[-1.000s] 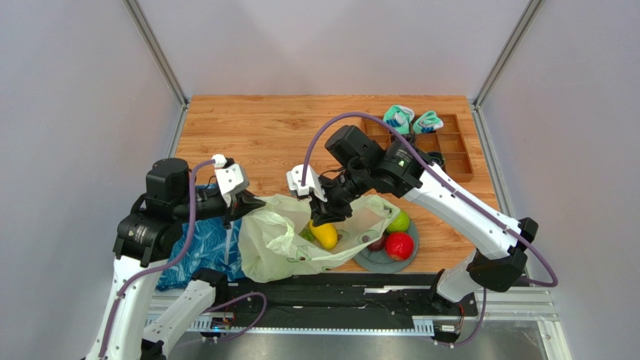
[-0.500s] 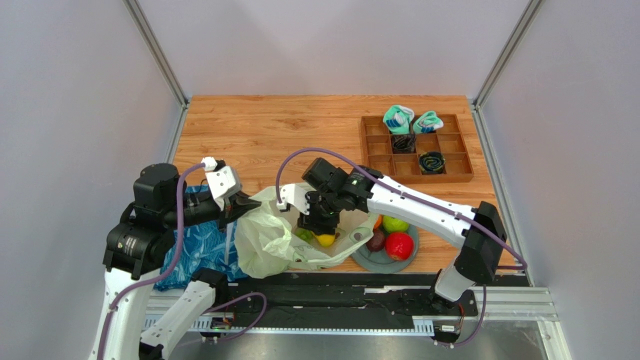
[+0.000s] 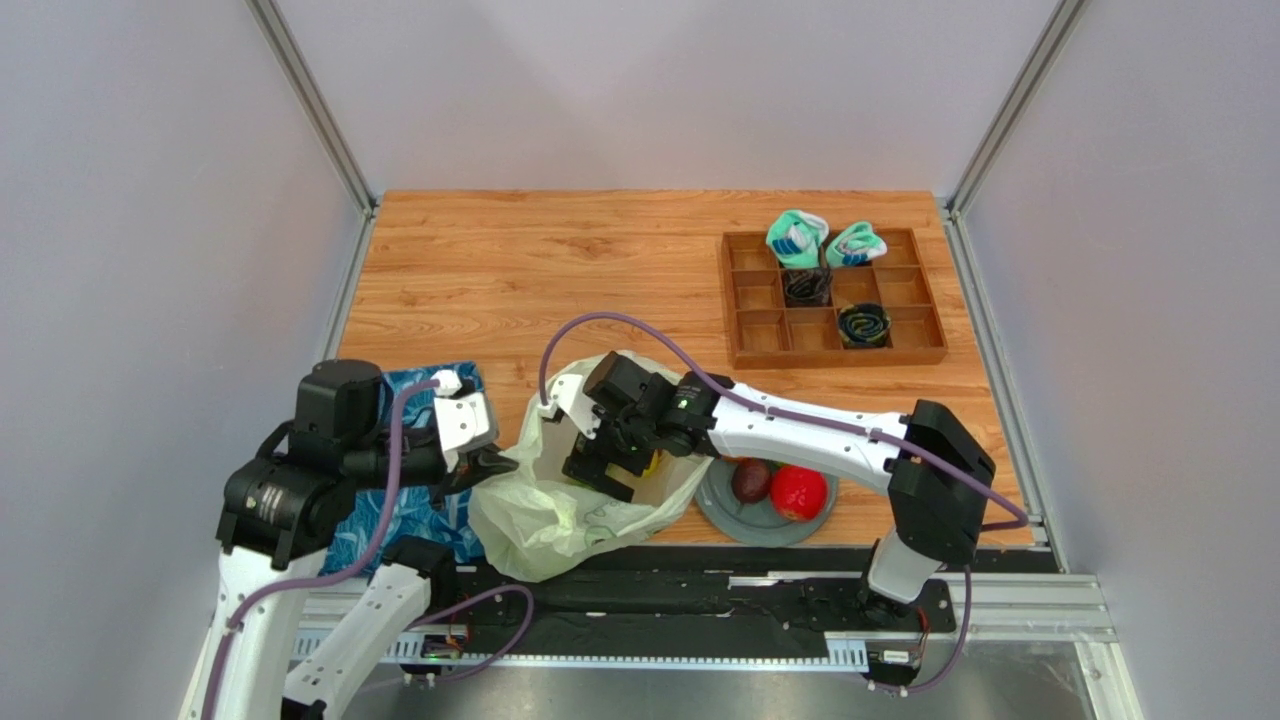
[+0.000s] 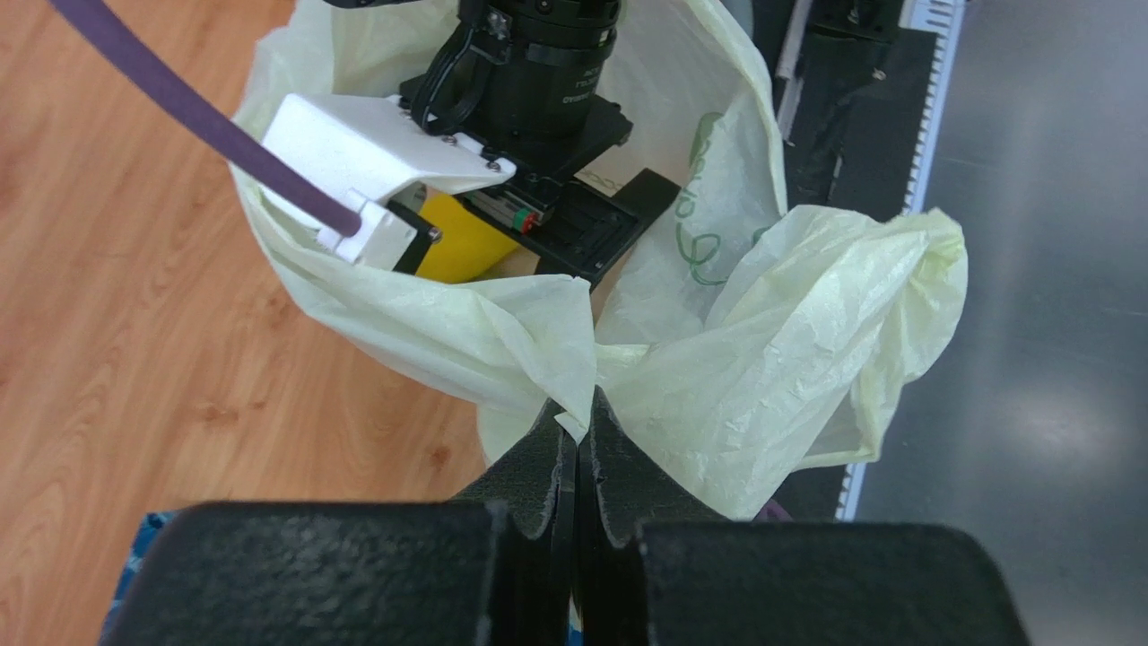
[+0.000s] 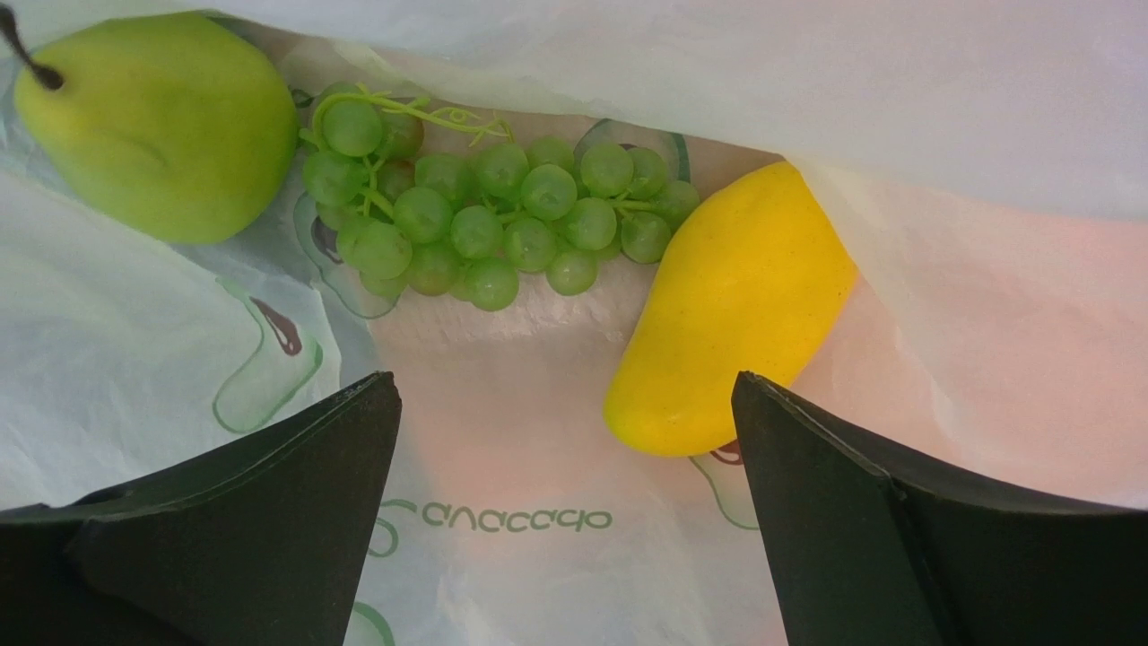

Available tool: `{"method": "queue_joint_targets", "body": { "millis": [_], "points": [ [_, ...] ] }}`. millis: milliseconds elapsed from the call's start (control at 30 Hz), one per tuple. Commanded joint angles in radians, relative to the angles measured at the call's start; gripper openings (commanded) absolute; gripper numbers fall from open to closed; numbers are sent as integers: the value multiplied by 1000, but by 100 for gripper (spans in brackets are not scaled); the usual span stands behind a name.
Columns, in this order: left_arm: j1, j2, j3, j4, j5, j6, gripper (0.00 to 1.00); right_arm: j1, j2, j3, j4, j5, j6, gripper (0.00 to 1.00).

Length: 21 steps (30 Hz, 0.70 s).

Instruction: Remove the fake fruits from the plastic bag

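Note:
The mango [image 5: 735, 316] is slanted by one finger of my right gripper. I should next lower that gripper, turn it so its fingers are around the mango's sides, and then close it.
The pale yellow-green plastic bag [image 3: 564, 518] lies open at the near middle of the table. My left gripper [image 4: 577, 420] is shut on a fold of the bag's rim [image 4: 539, 337], holding the mouth open. My right gripper [image 5: 565, 385] is inside the bag, wide open, with nothing between its fingers. Just ahead of it on the bag floor lie a yellow mango [image 5: 735, 316], a green grape bunch [image 5: 485, 209] and a green pear [image 5: 162, 121]. The mango is closest to the right-hand finger [image 5: 863, 525]. A red apple [image 3: 798, 492] and a dark fruit [image 3: 751, 480] sit on a grey plate [image 3: 774, 528].
A blue patterned bag [image 3: 394, 503] lies under my left arm. A wooden compartment tray [image 3: 902, 323] with rolled teal-and-white socks [image 3: 798, 236] stands at the back right. The table's near edge and black rail [image 3: 676, 578] run right beside the bag.
My right gripper has swung left and down into the bag and opened wide. My left gripper has pulled the bag's rim lower and nearer, still shut on it.

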<state>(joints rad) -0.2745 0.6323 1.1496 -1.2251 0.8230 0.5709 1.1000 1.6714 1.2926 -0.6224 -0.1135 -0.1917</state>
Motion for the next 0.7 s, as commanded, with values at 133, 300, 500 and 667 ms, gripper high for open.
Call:
{"method": "queue_joint_targets", "body": {
  "millis": [133, 300, 500, 667],
  "points": [
    [-91, 73, -2, -103, -22, 245, 0, 24, 76, 7, 182, 184, 179, 100],
    [-91, 58, -48, -140, -58, 311, 0, 24, 126, 28, 202, 247, 175, 100],
    [-91, 50, -76, -142, -51, 322, 0, 11, 169, 42, 208, 311, 169, 100],
    [-91, 40, -87, -128, -45, 330, 0, -9, 235, 74, 219, 314, 169, 99]
  ]
}}
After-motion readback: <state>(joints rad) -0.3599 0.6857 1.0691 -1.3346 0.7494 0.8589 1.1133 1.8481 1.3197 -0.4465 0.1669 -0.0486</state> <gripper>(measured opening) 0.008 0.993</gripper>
